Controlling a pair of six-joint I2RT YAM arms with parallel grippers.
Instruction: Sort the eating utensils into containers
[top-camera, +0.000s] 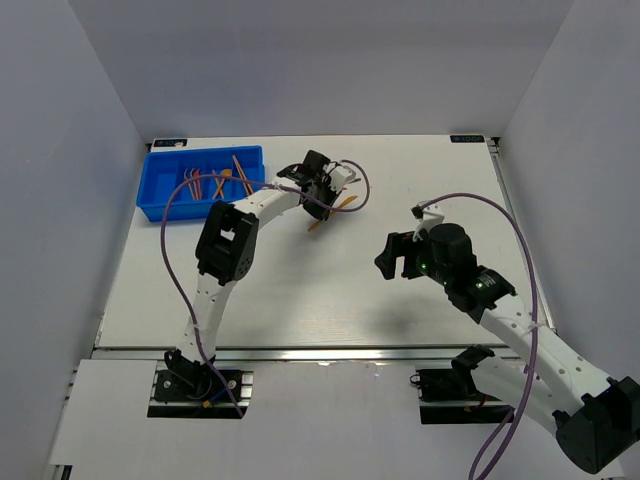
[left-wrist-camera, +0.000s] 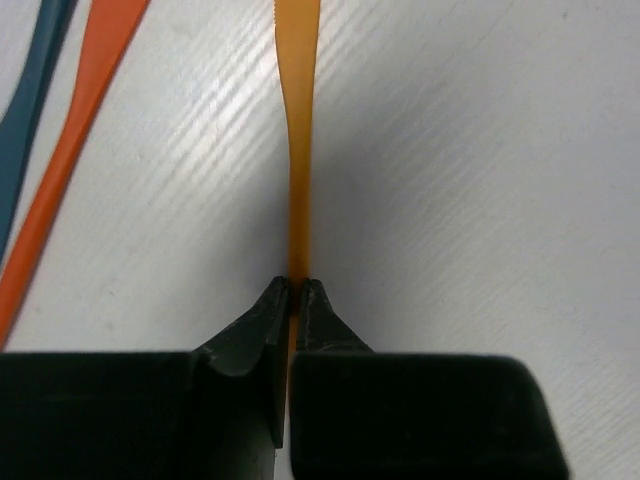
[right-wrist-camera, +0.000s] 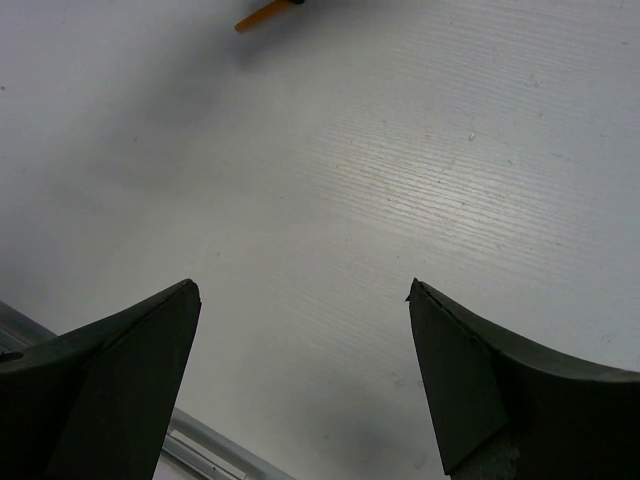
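I will next raise my left gripper, move it left in the top view and lower it to release the knife in the tray's empty end section (top-camera: 162, 181), as others hold utensils.
My left gripper (left-wrist-camera: 297, 285) is shut on the handle of an orange knife (left-wrist-camera: 298, 150) that runs straight away from the jaws, low over the white table. In the top view the left gripper (top-camera: 322, 186) is just right of the blue tray (top-camera: 158, 188), whose compartments hold several orange and red utensils (top-camera: 222, 182). The orange knife's blade (top-camera: 347, 204) shows beside the gripper and its other end (top-camera: 315, 225) shows below it. My right gripper (top-camera: 392, 258) is open and empty over bare table (right-wrist-camera: 300, 295); the orange knife's handle end (right-wrist-camera: 265, 14) shows at the far edge of its view.
In the left wrist view a red-orange utensil (left-wrist-camera: 70, 130) and a dark grey-blue one (left-wrist-camera: 25, 110) lie on the table left of the held knife. The table's near edge rail (right-wrist-camera: 215, 450) is well in front of the right gripper. Purple cables loop over both arms.
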